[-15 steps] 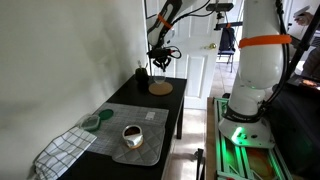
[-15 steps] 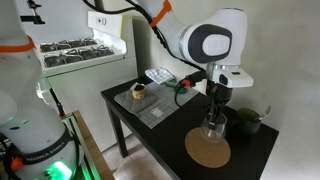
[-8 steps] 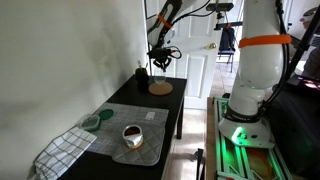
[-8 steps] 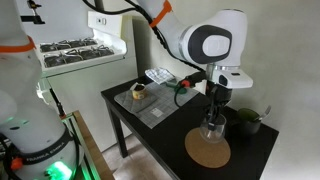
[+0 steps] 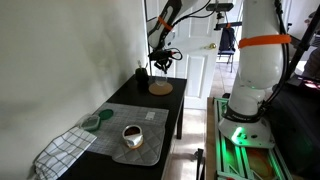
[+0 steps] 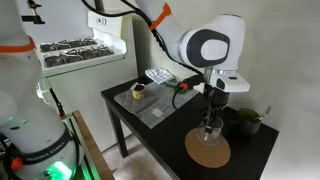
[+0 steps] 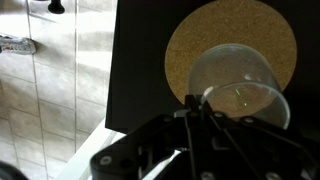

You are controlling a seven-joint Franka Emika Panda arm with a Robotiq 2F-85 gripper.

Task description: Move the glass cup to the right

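Observation:
My gripper lowers slightly toward the cork disc (image 6: 208, 151) (image 7: 232, 40) below it next and releases the cup's near rim, since it holds the cup upright over that disc.
The glass cup (image 7: 240, 88) is a clear tumbler seen from above in the wrist view, over the round cork disc (image 7: 232, 40). My gripper (image 7: 190, 105) is shut on the cup's near rim, with both fingers pinched close together. In both exterior views the gripper (image 6: 210, 115) (image 5: 160, 60) holds the glass cup (image 6: 208, 128) upright just above the cork disc (image 6: 208, 151) (image 5: 160, 88), at one end of the black table (image 6: 150, 128). The cup's base does not yet touch the disc.
An open tin of brown food (image 5: 131, 135) (image 6: 139, 92) stands on a grey mat (image 5: 150, 118). A checkered towel (image 5: 62, 150) lies at the other end of the table, with a green lid (image 5: 90, 123) beside it. A dark green mug (image 6: 246, 121) stands close behind the gripper. The white wall runs along the table.
The gripper and the glass cup have shifted slightly, more over the cork disc. Nothing else has moved.

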